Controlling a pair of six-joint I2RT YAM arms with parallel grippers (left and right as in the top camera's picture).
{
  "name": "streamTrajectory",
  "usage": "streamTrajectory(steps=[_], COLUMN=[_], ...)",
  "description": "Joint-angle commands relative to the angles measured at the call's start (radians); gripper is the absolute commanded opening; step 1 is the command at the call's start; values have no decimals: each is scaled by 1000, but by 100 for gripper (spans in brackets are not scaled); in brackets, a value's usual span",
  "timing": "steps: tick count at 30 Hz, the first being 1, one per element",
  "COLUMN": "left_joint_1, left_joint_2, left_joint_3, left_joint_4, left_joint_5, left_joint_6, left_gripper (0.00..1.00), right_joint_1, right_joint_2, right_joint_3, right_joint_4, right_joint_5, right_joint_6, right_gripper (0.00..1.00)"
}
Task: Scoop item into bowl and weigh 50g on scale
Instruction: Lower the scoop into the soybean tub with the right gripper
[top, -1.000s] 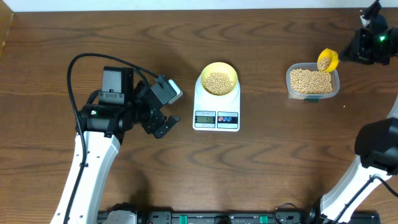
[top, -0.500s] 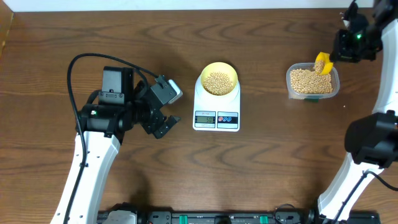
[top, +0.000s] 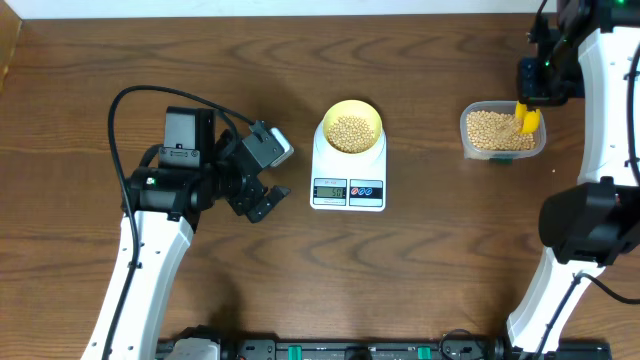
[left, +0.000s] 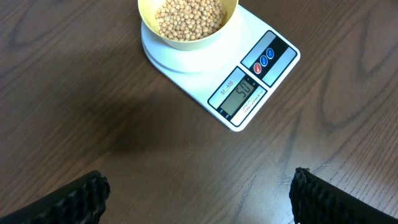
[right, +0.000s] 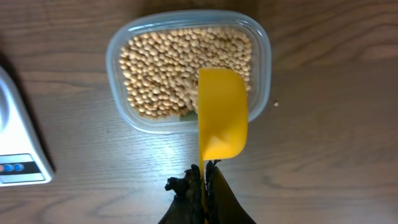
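Observation:
The scale (top: 348, 180) shows the target weight, so I will turn and lower my right gripper, lay the scoop's head onto the beans in the tub, and let go of the handle.
The pale-yellow bowl (top: 352, 128) holds tan beans (top: 351, 132) and stands on the white scale (top: 348, 180); both also show in the left wrist view, bowl (left: 186, 37) and scale (left: 252, 87), whose display reads about 50. My left gripper (top: 262, 192) is open and empty, left of the scale; its fingertips show in the left wrist view (left: 199, 196). My right gripper (top: 535, 88) is shut on the handle of the yellow scoop (right: 221, 118), whose head is tipped over the clear tub (right: 186, 71) of beans (right: 165, 71).
The clear tub (top: 502, 132) sits at the right of the brown wooden table. The scale's corner (right: 15, 140) shows at the left of the right wrist view. A black cable (top: 150, 95) loops over the left arm.
My right gripper has swung the scoop from beside the tub's far right corner to over the tub, and the beans it carried have gone from it. The left arm has not moved.

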Motion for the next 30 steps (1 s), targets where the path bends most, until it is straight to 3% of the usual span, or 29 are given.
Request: streamTrajectory(steps=[1, 30], left_joint_1=[3, 3], left_joint_2=[-1, -1], left_joint_3=[-2, -2], left_joint_4=[-3, -3], left_joint_5=[2, 2], left_joint_6=[13, 13], left_gripper=[95, 95], right_joint_1=[19, 24], right_joint_2=[4, 114], right_joint_3=[-4, -4], right_joint_4=[-10, 48], right_joint_5=[81, 77], right_joint_6=[31, 162], right_gripper=[1, 1])
